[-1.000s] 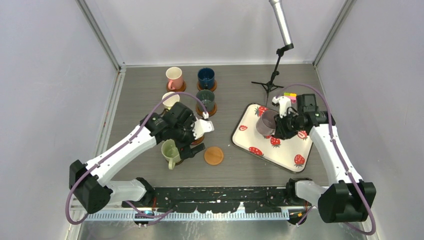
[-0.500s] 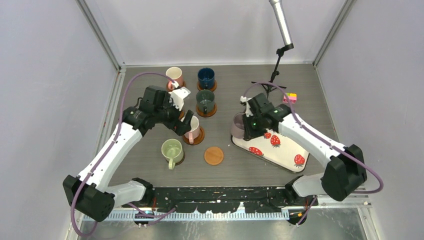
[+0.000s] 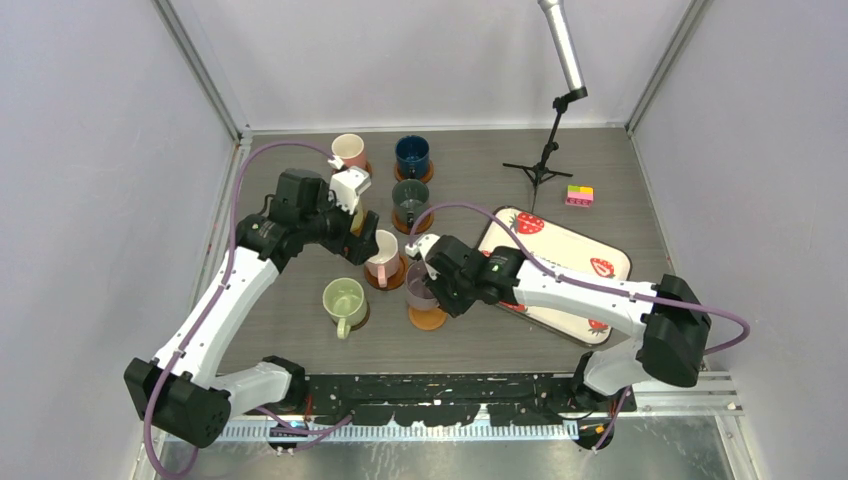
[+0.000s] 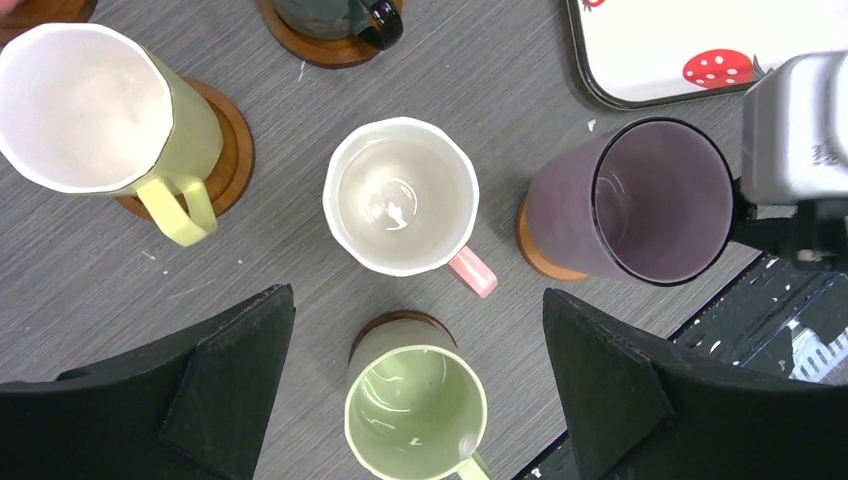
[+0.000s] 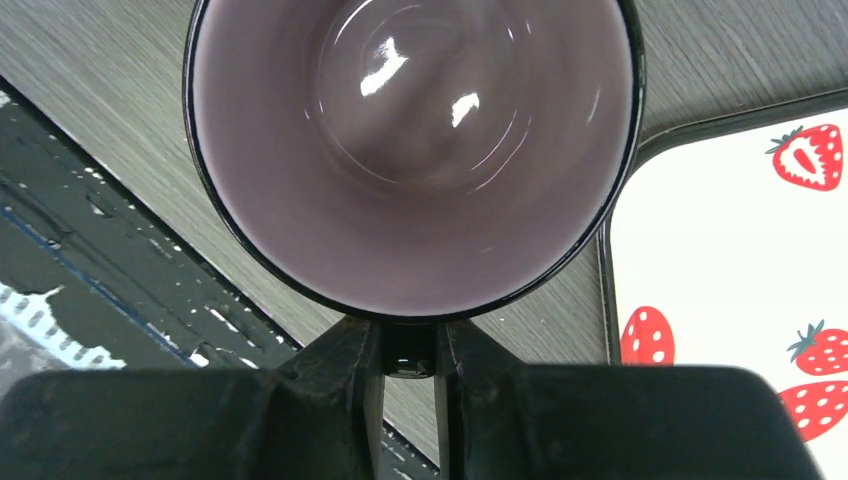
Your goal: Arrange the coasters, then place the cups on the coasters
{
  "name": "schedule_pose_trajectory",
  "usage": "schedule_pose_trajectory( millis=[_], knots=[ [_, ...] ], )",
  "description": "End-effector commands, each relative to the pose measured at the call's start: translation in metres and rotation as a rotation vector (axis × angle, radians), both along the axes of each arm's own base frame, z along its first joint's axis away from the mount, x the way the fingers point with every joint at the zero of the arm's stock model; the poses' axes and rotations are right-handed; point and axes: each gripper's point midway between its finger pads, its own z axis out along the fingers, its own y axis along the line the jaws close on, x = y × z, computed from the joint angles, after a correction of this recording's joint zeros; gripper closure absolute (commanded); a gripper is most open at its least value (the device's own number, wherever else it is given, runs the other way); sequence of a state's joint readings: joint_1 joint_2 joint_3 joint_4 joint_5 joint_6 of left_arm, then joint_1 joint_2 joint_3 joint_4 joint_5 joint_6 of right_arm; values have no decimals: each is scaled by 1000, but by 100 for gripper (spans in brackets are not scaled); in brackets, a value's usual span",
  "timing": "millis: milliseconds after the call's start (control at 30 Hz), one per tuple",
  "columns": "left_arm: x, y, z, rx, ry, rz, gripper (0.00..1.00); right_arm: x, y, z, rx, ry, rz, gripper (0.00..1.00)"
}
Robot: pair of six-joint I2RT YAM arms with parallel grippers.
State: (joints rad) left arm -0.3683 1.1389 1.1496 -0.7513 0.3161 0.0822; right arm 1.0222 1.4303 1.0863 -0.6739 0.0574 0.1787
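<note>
My right gripper should next lower the purple cup onto the brown coaster (image 3: 430,320) and let go of the handle, because the near part of the coaster is still bare below the cup.
My right gripper (image 3: 437,282) (image 5: 410,352) is shut on the handle of the translucent purple cup (image 3: 420,287) (image 5: 415,150). The cup stands upright over a brown coaster (image 3: 430,320) (image 4: 533,250); contact cannot be made out. The left gripper (image 3: 362,238) (image 4: 417,300) hangs open and empty above the cream-pink cup (image 3: 382,256) (image 4: 400,195) and light green cup (image 3: 344,298) (image 4: 415,410). Both sit on coasters, as does the pale yellow cup (image 4: 90,105). The pink (image 3: 347,152), dark blue (image 3: 411,155) and dark grey (image 3: 409,197) cups stand on coasters further back.
The white strawberry-print tray (image 3: 570,262) (image 5: 720,250) lies empty right of the purple cup. A microphone stand (image 3: 545,165) and a small coloured block (image 3: 579,195) sit at the back right. The black rail runs along the near edge.
The right arm swung left off the tray, carrying the purple cup over the empty coaster. The left gripper drew back from the cream-pink cup and stays open.
</note>
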Motion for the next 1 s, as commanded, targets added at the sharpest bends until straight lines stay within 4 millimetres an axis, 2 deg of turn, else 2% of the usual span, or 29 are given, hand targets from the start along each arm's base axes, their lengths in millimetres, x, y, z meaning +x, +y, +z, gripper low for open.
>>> schedule_pose_trajectory(
  millis=[0,333,733,967],
  knots=[
    [7,-5,25,-58,-69,1,3,20,16,10,29,-133,11,100],
    [6,-4,25,-49,-70,-9,3,6,16,-10,6,-104,62,100],
    [4,-3,22,-37,-68,-23,3,-10,20,-25,2,-42,98,100],
    [4,-3,22,-29,-70,-28,3,-12,19,-29,-13,-29,100,100]
  ],
)
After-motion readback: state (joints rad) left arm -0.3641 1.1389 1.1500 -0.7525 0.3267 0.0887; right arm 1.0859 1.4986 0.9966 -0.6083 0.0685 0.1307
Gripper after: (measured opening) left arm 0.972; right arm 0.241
